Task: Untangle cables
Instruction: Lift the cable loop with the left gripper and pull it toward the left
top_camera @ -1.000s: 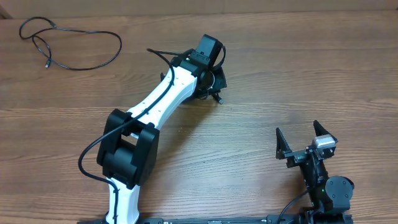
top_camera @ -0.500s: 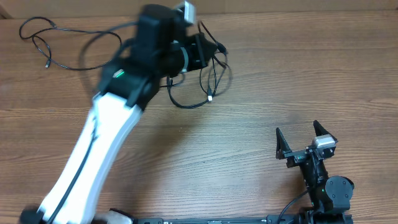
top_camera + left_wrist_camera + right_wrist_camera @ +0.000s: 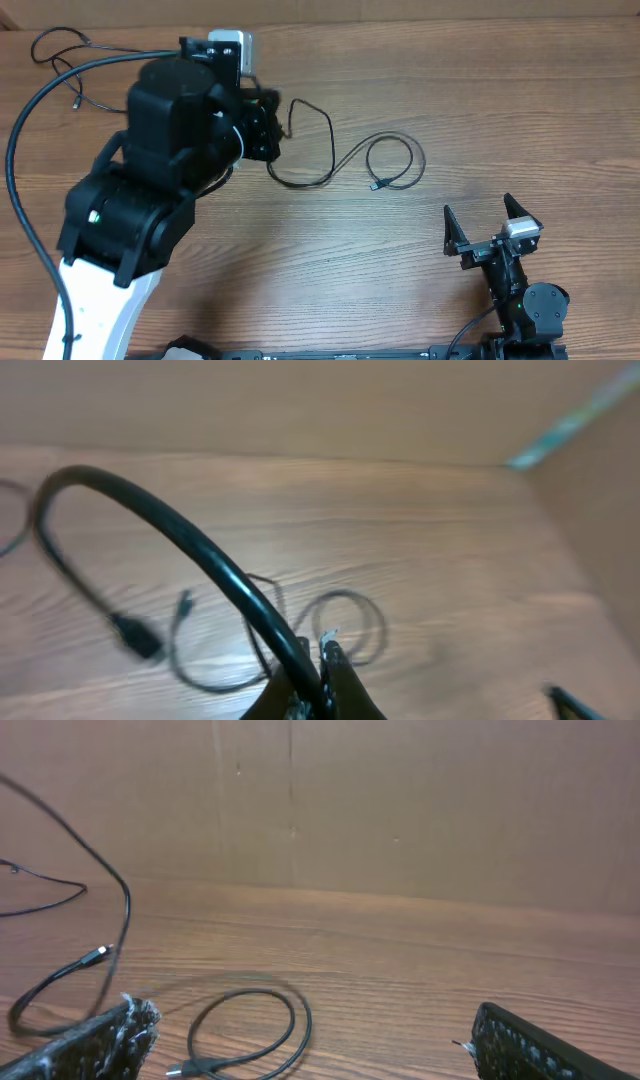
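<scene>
My left gripper holds the cable and should next move back and down to the bare wood near the slack bend and let go of the cable there, because that spot is clear of the second cable.
My left gripper [image 3: 265, 128] is raised over the back left of the table and shut on a thin black cable [image 3: 330, 150]. From the jaws the cable trails right across the table into a loop, ending in a small plug [image 3: 377, 185]. In the left wrist view the shut fingers [image 3: 322, 678] pinch the cable [image 3: 150, 510], which arcs up and to the left, with slack loops [image 3: 345, 625] on the wood below. A second cable [image 3: 36, 42] lies at the far back left, partly hidden by the arm. My right gripper [image 3: 485, 225] is open and empty at the front right. A cable loop [image 3: 245, 991] lies ahead of it.
The big left arm [image 3: 150, 190] covers much of the table's left half. A brown cardboard wall [image 3: 400, 810] stands along the back of the wooden table [image 3: 480, 90].
The left arm swung up and left from the table's middle, taking the cable along. The cable has spread out to the right into an open loop. The right arm has not moved.
</scene>
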